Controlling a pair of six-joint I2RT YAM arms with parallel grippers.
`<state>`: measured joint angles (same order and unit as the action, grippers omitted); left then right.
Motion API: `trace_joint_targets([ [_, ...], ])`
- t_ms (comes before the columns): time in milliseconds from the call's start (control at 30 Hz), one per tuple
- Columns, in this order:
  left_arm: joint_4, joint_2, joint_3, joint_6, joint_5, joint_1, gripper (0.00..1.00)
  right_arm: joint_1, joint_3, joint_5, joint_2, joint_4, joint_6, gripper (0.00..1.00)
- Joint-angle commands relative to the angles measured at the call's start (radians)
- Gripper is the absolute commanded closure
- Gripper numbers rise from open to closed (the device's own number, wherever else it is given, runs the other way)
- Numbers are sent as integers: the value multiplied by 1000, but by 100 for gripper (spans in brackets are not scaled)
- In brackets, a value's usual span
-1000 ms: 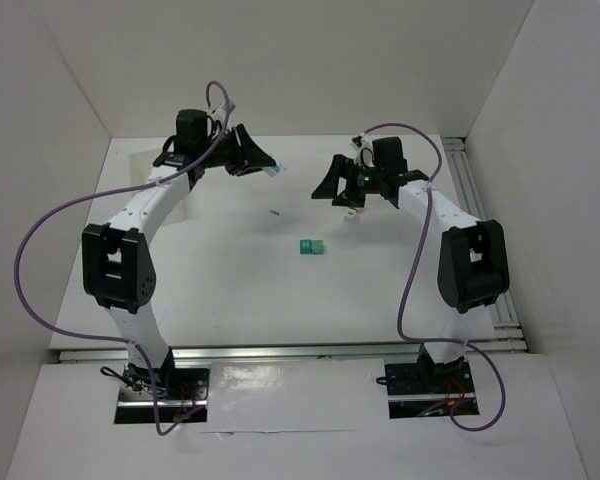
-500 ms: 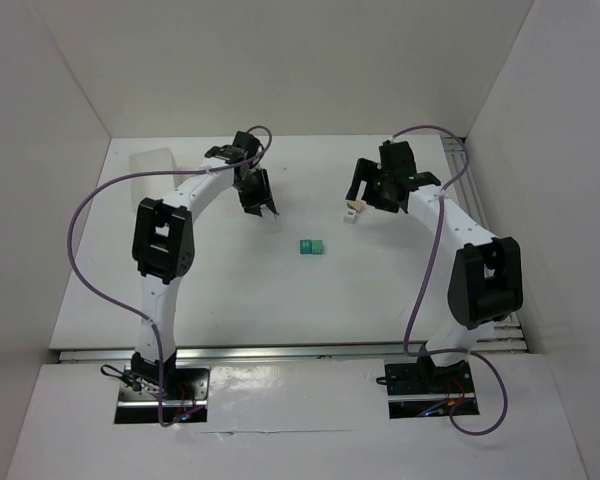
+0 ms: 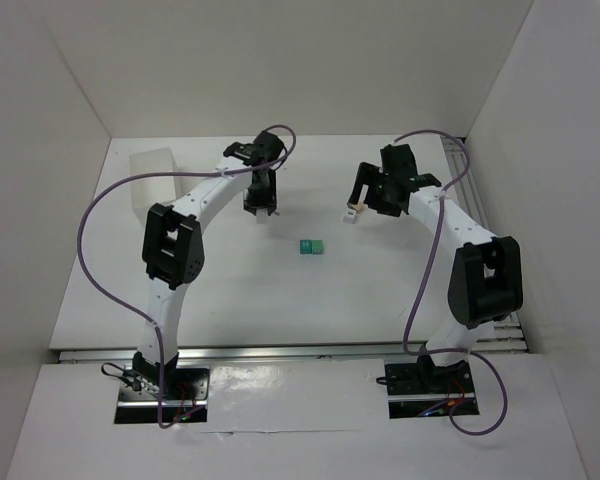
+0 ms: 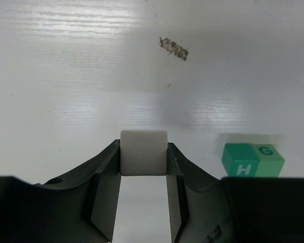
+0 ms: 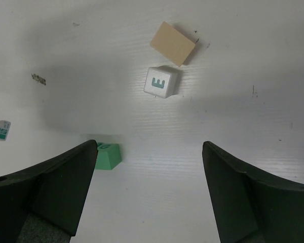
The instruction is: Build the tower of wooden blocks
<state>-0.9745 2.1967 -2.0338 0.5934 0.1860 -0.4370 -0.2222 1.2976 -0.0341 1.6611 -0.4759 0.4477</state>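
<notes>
The left gripper moves back and down next and releases the white block on the bare tabletop (image 3: 266, 243) beside the green cube.
My left gripper (image 4: 143, 149) is shut on a small white block (image 4: 144, 158), held well above the table. A teal cube with an H and a green cube (image 4: 252, 160) with a G sit side by side to its right, apart from it. In the top view the left gripper (image 3: 259, 206) hangs left of the green cube (image 3: 312, 246). My right gripper (image 5: 149, 147) is open and holds nothing. Ahead of it lie a white cube with a teal E (image 5: 162, 81) and a tan block (image 5: 173, 43), close together. The green cube (image 5: 107, 155) shows by its left finger.
A translucent white tray (image 3: 150, 165) stands at the back left of the table. A small dark scuff (image 4: 174, 48) marks the table ahead of the left gripper. White walls enclose the table on three sides, and a metal rail (image 3: 475, 190) runs along the right.
The left arm has swung from the back left in towards the middle, its gripper now pointing down near the green cube. The right arm shifted right and came down a little.
</notes>
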Motion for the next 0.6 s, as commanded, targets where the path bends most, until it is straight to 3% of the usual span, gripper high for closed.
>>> trace_joint_targets([
  [0, -94, -45, -25, -142, 7, -9, 100, 6, 11, -12, 3, -4, 0, 9],
  [233, -215, -31, 23, -320, 20, -71, 100, -3, 11, -12, 3, -4, 0, 8],
  [567, -225, 75, -12, -353, 36, -121, 100, -34, 20, -12, 22, -4, 0, 8],
])
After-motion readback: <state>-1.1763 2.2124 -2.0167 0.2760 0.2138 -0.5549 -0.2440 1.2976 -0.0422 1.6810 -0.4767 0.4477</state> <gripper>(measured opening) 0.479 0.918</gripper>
